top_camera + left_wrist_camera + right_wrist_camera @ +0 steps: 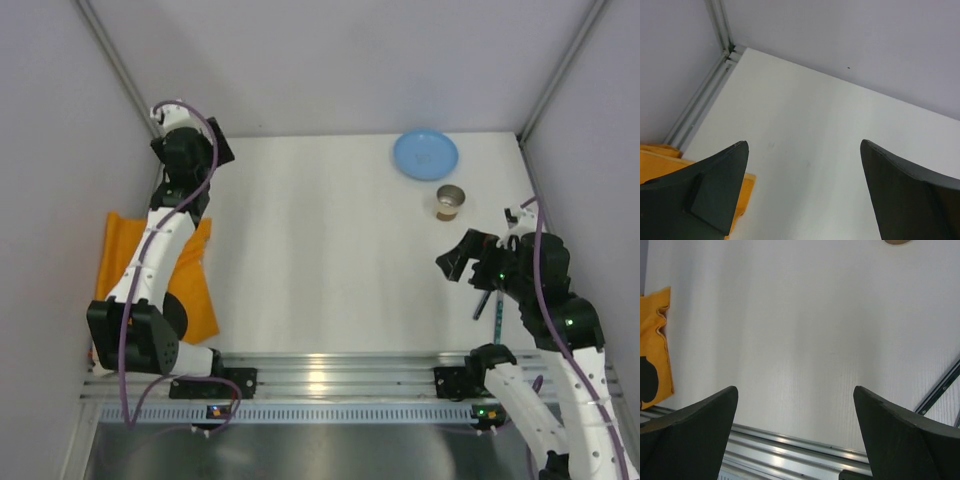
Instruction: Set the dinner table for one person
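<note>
The orange placemat's inner edge by its far corner (pixel 206 238) (pixel 746 196) is below my left gripper and nearer my base. My left gripper will move back and down onto that edge next.
The white dinner table (pixel 320 250) fills the top view. A blue plate (pixel 425 155) lies at its far right, with a small metal cup (pixel 450 201) just in front of it. An orange placemat (pixel 150 270) lies at the left edge, partly under the left arm. A dark, teal-tinted utensil (pixel 494 303) lies near the right arm. My left gripper (pixel 200 150) is open and empty over the far left corner (pixel 805 150). My right gripper (pixel 452 262) is open and empty near the cup, above bare table (pixel 795 390).
Grey walls and metal frame posts close in the table on three sides. An aluminium rail (pixel 330 370) runs along the near edge between the arm bases. The placemat's edge shows in the left wrist view (pixel 660 160) and in the right wrist view (pixel 652 340).
</note>
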Tool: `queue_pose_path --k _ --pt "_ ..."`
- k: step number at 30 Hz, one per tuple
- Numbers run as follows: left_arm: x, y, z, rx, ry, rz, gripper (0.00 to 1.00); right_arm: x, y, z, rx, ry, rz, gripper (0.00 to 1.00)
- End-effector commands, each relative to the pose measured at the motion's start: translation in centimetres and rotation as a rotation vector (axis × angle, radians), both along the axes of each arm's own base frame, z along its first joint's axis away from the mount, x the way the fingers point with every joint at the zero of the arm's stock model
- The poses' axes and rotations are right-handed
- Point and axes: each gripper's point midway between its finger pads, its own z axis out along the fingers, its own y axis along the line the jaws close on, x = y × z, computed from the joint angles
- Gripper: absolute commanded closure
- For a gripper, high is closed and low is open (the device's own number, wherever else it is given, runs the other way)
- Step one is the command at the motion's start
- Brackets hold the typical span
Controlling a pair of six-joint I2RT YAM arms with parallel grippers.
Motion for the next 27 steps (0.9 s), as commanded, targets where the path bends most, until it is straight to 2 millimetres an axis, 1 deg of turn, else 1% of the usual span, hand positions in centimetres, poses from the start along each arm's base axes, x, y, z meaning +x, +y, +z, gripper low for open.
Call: queue_pose_path --k 1,3,4,6,7,8,10,11,12,13,15,18,19,21,22,23,25,27 --pt "-4.0 3.4 -4.6 0.012 0.351 0.197 0.01 -1.5 -0.2 1.9 0.003 -0.053 0.004 0.0" --pt "-5.3 4.6 -6.1 0.017 0.435 0.24 0.01 -2.1 -0.3 2.2 0.009 -0.069 0.006 0.0" --pt "-6.6 5.0 -7.3 0.034 0.507 0.257 0.01 -2.4 -0.3 2.3 0.01 -0.067 0.005 0.0" --pt "-8.2 6.0 -9.1 0.046 0.579 0.293 0.01 -3.2 -0.4 2.5 0.012 -0.069 0.004 0.0" --pt "-9.0 6.1 -9.8 0.046 0.606 0.293 0.01 -3.4 -0.5 2.6 0.011 -0.071 0.002 0.0" --pt "-9.8 6.3 -11.1 0.048 0.643 0.295 0.01 -3.8 -0.7 2.8 0.009 -0.079 -0.003 0.0" --pt "-10.7 6.5 -12.2 0.053 0.684 0.296 0.01 -4.6 -1.0 3.0 0.008 -0.081 -0.009 0.0" --pt "-11.5 6.5 -13.3 0.058 0.724 0.294 0.01 -4.8 -1.1 3.0 0.003 -0.085 -0.015 0.0" --pt "-11.8 6.3 -13.8 0.054 0.744 0.284 0.01 -5.3 -1.3 3.0 0.004 -0.09 -0.019 0.0" --pt "-12.5 7.1 -14.6 0.047 0.771 0.301 0.01 -5.6 -1.4 3.1 0.0 -0.095 -0.023 0.0" --pt "-12.8 7.4 -15.3 0.057 0.794 0.304 0.01 -6.1 -1.7 3.0 -0.002 -0.105 -0.034 0.0" --pt "-13.4 7.9 -17.1 0.068 0.84 0.313 0.01 -6.7 -2.0 2.1 -0.006 -0.088 -0.047 0.0" --pt "-13.7 7.8 -18.5 0.066 0.878 0.304 0.01 -6.8 -2.1 2.0 -0.005 -0.085 -0.05 0.0" --pt "-13.5 7.7 -19.7 0.066 0.895 0.297 0.01 -6.8 -2.1 1.7 -0.005 -0.077 -0.051 0.0" --pt "-13.7 7.7 -20.8 0.066 0.924 0.297 0.01 -6.8 -2.0 1.5 -0.008 -0.069 -0.048 0.0" --pt "-13.8 7.7 -21.5 0.063 0.936 0.296 0.01 -6.7 -2.1 1.4 -0.01 -0.064 -0.05 0.0" --pt "-13.5 7.6 -22.7 0.06 0.953 0.29 0.01 -6.4 -2.1 1.2 -0.016 -0.05 -0.053 0.0" --pt "-13.2 7.6 -23.3 0.055 0.964 0.281 0.02 -6.0 -2.1 0.9 -0.021 -0.037 -0.054 0.0"
